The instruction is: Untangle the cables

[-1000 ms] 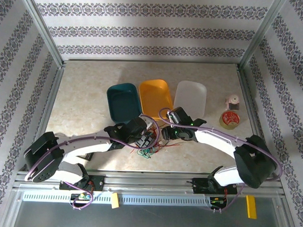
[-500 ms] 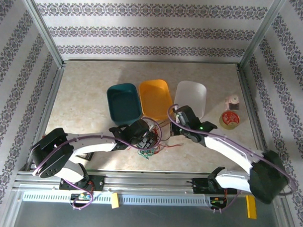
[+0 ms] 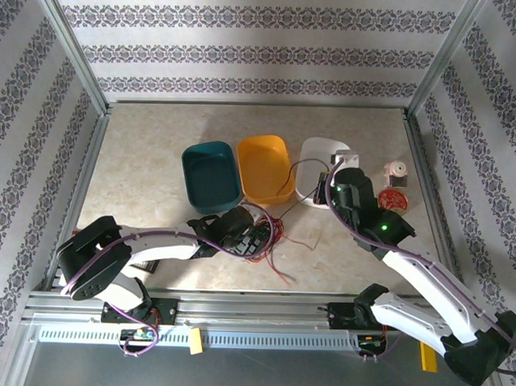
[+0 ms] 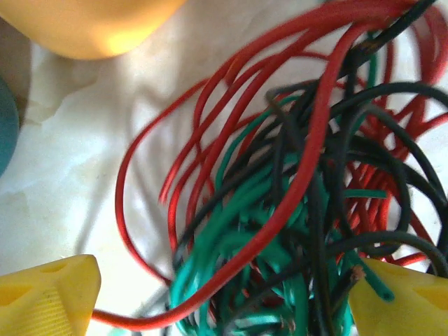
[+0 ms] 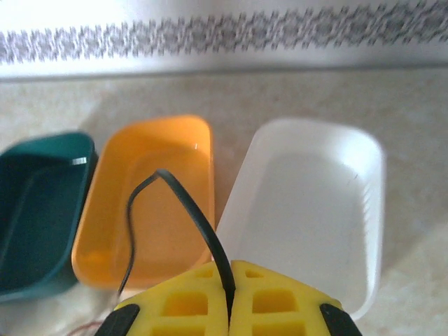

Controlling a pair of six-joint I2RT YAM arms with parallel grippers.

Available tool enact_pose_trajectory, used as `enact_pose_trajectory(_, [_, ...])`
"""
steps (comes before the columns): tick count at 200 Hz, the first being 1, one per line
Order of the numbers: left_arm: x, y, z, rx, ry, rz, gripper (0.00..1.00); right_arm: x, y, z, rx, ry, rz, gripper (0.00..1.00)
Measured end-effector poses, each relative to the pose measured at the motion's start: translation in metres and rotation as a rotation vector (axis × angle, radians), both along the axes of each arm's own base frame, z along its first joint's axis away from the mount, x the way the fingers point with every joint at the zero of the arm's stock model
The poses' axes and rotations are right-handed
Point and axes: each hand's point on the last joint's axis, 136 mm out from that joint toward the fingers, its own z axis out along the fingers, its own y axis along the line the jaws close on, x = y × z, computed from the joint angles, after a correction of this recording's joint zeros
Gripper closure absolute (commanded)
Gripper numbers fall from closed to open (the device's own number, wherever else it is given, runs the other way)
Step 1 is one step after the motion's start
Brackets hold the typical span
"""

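The black cable still trails to the knot, so my right gripper needs to pull outward next, then lower toward the white tray [image 3: 323,153] below.
The cables [image 4: 294,210] are a knot of thin red, green and black wires on the table, lying in front of the orange tray [image 3: 266,166]. My left gripper [image 4: 224,308] stands open astride the knot, one yellow fingertip [image 4: 45,297] on each side; from above it [image 3: 252,233] sits at the tangle [image 3: 273,244]. My right gripper [image 5: 229,297] is shut on a black cable [image 5: 175,189], which arcs up and back down over the orange tray [image 5: 154,203]. In the top view that gripper [image 3: 329,180] hangs over the white tray [image 3: 323,153].
A teal tray [image 3: 209,173], the orange tray and the white tray stand side by side behind the tangle. A roll of tape [image 3: 392,202] and a small pink-and-white object [image 3: 397,174] sit at the right edge. One red wire end [image 3: 281,274] trails toward the front rail.
My right gripper has shut on the black cable and swung up and right, from the tangle to above the white tray, drawing the cable out. The left gripper stayed at the tangle.
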Motion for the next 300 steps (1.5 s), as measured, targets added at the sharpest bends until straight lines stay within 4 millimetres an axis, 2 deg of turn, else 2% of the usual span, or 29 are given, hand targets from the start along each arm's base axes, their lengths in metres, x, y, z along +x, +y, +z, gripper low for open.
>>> enact_pose_trajectory(20, [-0.002,0.001,-0.006,0.011,0.014,-0.006,0.08,0.003,-0.007,0.027,0.030,-0.057,-0.020,1.00])
enact_pose_trajectory(68, [-0.002,-0.001,-0.009,0.022,0.010,-0.026,0.07,0.008,-0.020,0.074,0.051,-0.156,-0.050,1.00])
enact_pose_trajectory(105, [-0.002,-0.001,-0.011,0.028,0.011,-0.034,0.06,0.011,-0.043,0.130,0.066,-0.289,-0.111,1.00])
enact_pose_trajectory(124, [-0.002,-0.001,-0.012,0.032,0.011,-0.038,0.02,0.012,-0.055,0.156,0.059,-0.351,-0.143,1.00])
enact_pose_trajectory(141, [-0.002,-0.001,-0.011,0.034,0.008,-0.041,0.01,0.018,-0.066,0.172,0.051,-0.386,-0.179,1.00])
enact_pose_trajectory(158, [0.001,-0.004,-0.005,0.026,-0.006,-0.045,0.01,0.029,-0.076,0.176,0.041,-0.389,-0.213,1.00])
enact_pose_trajectory(178, [0.013,-0.015,0.022,-0.018,-0.061,-0.040,0.01,0.050,-0.086,0.164,0.028,-0.353,-0.246,1.00])
enact_pose_trajectory(193, [0.027,-0.028,0.058,-0.083,-0.133,-0.026,0.01,0.071,-0.089,0.142,0.010,-0.291,-0.264,1.00])
enact_pose_trajectory(217, [0.045,-0.039,0.119,-0.203,-0.260,0.018,0.01,0.099,-0.088,0.096,-0.016,-0.177,-0.273,1.00])
enact_pose_trajectory(234, [0.056,-0.032,0.149,-0.261,-0.329,0.100,0.01,0.110,-0.086,0.059,-0.037,-0.091,-0.273,1.00])
enact_pose_trajectory(266, [0.080,0.005,0.172,-0.333,-0.369,0.327,0.01,0.119,-0.081,-0.005,-0.044,0.051,-0.268,1.00])
enact_pose_trajectory(300, [0.091,0.048,0.167,-0.348,-0.362,0.530,0.01,0.117,-0.080,-0.060,-0.034,0.179,-0.292,1.00])
